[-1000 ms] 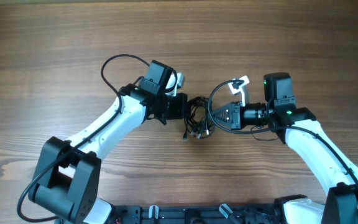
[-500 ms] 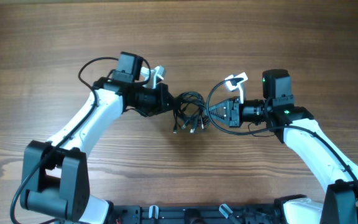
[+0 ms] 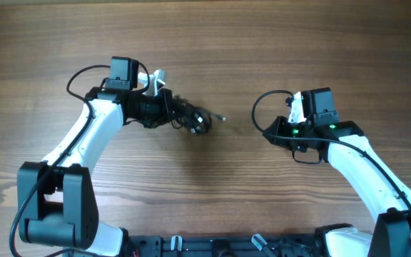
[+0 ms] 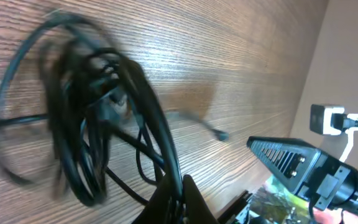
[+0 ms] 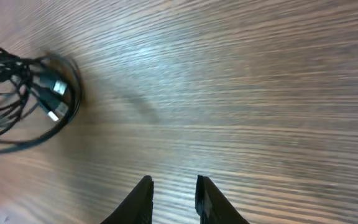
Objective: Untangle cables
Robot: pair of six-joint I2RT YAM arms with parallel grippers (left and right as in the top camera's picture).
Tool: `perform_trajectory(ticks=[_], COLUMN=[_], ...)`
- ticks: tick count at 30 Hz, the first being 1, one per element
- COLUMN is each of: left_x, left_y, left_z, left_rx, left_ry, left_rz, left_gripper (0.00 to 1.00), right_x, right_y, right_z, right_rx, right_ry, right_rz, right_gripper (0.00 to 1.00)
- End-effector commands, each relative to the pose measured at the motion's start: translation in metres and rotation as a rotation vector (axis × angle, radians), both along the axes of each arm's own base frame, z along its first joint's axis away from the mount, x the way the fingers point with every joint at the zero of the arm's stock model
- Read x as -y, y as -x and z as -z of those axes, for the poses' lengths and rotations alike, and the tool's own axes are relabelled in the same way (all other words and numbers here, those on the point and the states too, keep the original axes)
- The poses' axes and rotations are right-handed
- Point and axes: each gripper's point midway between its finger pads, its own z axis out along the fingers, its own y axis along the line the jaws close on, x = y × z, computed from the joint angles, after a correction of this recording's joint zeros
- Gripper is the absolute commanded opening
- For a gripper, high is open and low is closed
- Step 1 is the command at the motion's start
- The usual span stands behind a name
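My left gripper shifts over the open wood between the arms next and releases the bunched cables there, since that wood lies to its right in the overhead view.
The cables (image 3: pixel 195 120) are a small black tangle held in the air above the wooden table, left of centre, with one thin plug end (image 3: pixel 222 118) sticking out to the right. My left gripper (image 3: pixel 179 114) is at the tangle's left side. In the left wrist view the left gripper (image 4: pixel 180 183) is shut on one black strand, and the blurred loops of the cables (image 4: pixel 98 112) hang beyond it. My right gripper (image 3: pixel 272 131) is well to the right, apart from the tangle. In the right wrist view the right gripper (image 5: pixel 174 182) is open over bare wood, with the cables (image 5: pixel 36 93) at far left.
The table (image 3: pixel 212 43) is brown wood. The thick black arm cables loop beside each wrist (image 3: pixel 84 75) (image 3: pixel 262 107). A dark frame with clips runs along the near edge (image 3: pixel 220 246). My right arm's finger (image 4: pixel 288 162) shows at the left wrist view's lower right.
My left arm has pulled the tangle to the left. My right gripper has opened, let go of the cables and drawn back to the right.
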Motion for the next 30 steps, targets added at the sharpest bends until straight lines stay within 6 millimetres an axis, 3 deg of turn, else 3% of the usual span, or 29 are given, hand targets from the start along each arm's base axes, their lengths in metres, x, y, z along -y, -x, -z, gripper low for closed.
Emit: perform_trajectory(ticks=[1,5,8,9,10,11,14,15,21,26,30], left_x=[0.001,0.015,0.039,0.042,0.042,0.038,0.019,0.011,-0.011,-0.038,-0.039], left_y=[0.000,0.009,0.021,0.021,0.019,0.016,0.008,0.008,0.008,-0.011,-0.029], left_z=[-0.021,-0.053,-0.088,-0.091,-0.090,-0.085,-0.059,-0.050,-0.030,-0.021,-0.022], left_rx=[0.093,0.206,0.327,0.348,0.358,0.357,0.313,0.290,0.239,0.289,0.353], left_ry=[-0.002,0.059,0.205,0.212,0.195,0.157,-0.013,-0.071,-0.221,-0.397,-0.408], left_rz=[0.028,0.108,0.240,0.255,0.252,0.235,0.158,0.135,0.084,0.005,-0.015], left_gripper=[0.04,0.04,0.04,0.04,0.06,0.15,0.52,0.57,0.59,0.68,0.72], right_x=[-0.001,-0.040,-0.047,-0.047,-0.047,-0.047,-0.046,-0.046,-0.039,-0.038,-0.037], right_y=[-0.006,-0.013,-0.020,-0.020,-0.020,-0.020,-0.018,-0.017,-0.013,-0.007,-0.002], right_z=[-0.005,-0.037,-0.047,-0.048,-0.048,-0.047,-0.045,-0.044,-0.035,-0.032,-0.029], right_rx=[0.034,0.159,0.212,0.216,0.216,0.212,0.201,0.194,0.161,0.129,0.098], right_ry=[-0.007,-0.228,-0.268,-0.268,-0.267,-0.267,-0.265,-0.261,-0.220,-0.218,-0.215], right_rz=[0.007,-0.172,-0.194,-0.195,-0.195,-0.194,-0.193,-0.190,-0.166,-0.163,-0.159], right_gripper=[0.30,0.41,0.42,0.42,0.43,0.43,0.43,0.44,0.45,0.46,0.47])
